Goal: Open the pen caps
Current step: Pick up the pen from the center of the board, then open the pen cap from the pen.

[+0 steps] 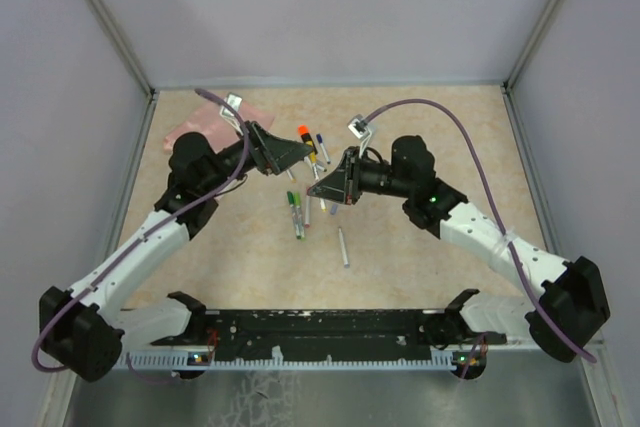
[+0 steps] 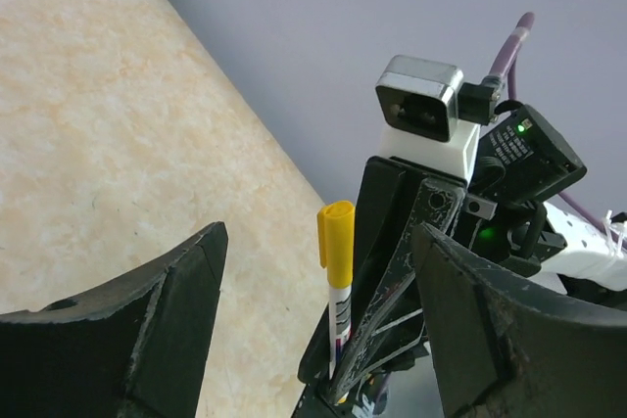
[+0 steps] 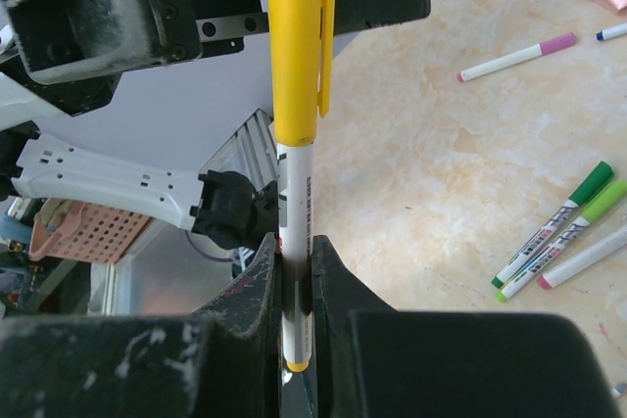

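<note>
My right gripper moves down and back next, tilting downward, and releases the body of the white pen, since the bare tabletop [image 1: 361, 250] beside the lone pen lies below and back.
My right gripper [image 3: 294, 254] is shut on the white barrel [image 3: 294, 198] of a pen that it holds upright in the air, the yellow pen cap [image 3: 295, 51] on its top end. My left gripper [image 2: 318, 237] faces it and stands open, one finger on each side of the yellow cap [image 2: 336, 242] and neither touching it. Seen from the top, the left gripper [image 1: 288, 154] and right gripper [image 1: 322, 189] meet tip to tip above the middle of the table.
Capped pens lie on the table: green ones [image 3: 554, 232] [image 1: 296, 213], a pink-capped one [image 3: 519, 58] and an orange-capped one [image 1: 306, 137], along with a lone uncapped pen [image 1: 343, 247], its blue cap lying apart from it. A pink pouch [image 1: 205, 125] lies at the back left. Grey walls enclose the table.
</note>
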{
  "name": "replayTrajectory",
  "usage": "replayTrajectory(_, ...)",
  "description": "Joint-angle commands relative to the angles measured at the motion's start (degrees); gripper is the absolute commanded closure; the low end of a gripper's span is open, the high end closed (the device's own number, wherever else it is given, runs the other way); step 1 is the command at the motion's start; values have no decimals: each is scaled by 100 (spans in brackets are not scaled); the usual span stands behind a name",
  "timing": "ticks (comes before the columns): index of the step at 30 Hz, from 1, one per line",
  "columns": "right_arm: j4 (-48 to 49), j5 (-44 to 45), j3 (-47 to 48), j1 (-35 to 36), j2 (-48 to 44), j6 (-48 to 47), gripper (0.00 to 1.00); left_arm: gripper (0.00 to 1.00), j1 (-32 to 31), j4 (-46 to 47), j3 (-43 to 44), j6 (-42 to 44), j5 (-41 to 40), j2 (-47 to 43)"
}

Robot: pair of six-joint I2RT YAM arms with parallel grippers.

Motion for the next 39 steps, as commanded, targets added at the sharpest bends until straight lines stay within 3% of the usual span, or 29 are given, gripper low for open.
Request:
replayTrajectory(1,253,-91,53,73,-40,11,100,23,17,-192,226,-71,281,124)
replayTrajectory(14,162,-186,141,72,165,25,100,47,-58,-85,352,-187,621,452)
replayTrajectory(21,146,-206,170,72,212,21,100,68,-61,143,429,-295,1013,670)
replayTrajectory(25,144,-227,161,72,212,20,100,97,-52,89,571,-229,1211,790)
replayTrajectory(26,143,-235,147,72,214,17,100,100,-38,78,605,-193,1225,805)
replayTrajectory(30,231,-310,-2,77,168,15,100,100,205,-84,901,61,1158,878)
replayTrajectory(34,564,-368,-392,74,4,105,100,100,840,180,1515,325,1220,1218)
replayTrajectory(39,846,-369,-887,96,-157,356,100,100,1289,636,2576,486,533,1743)
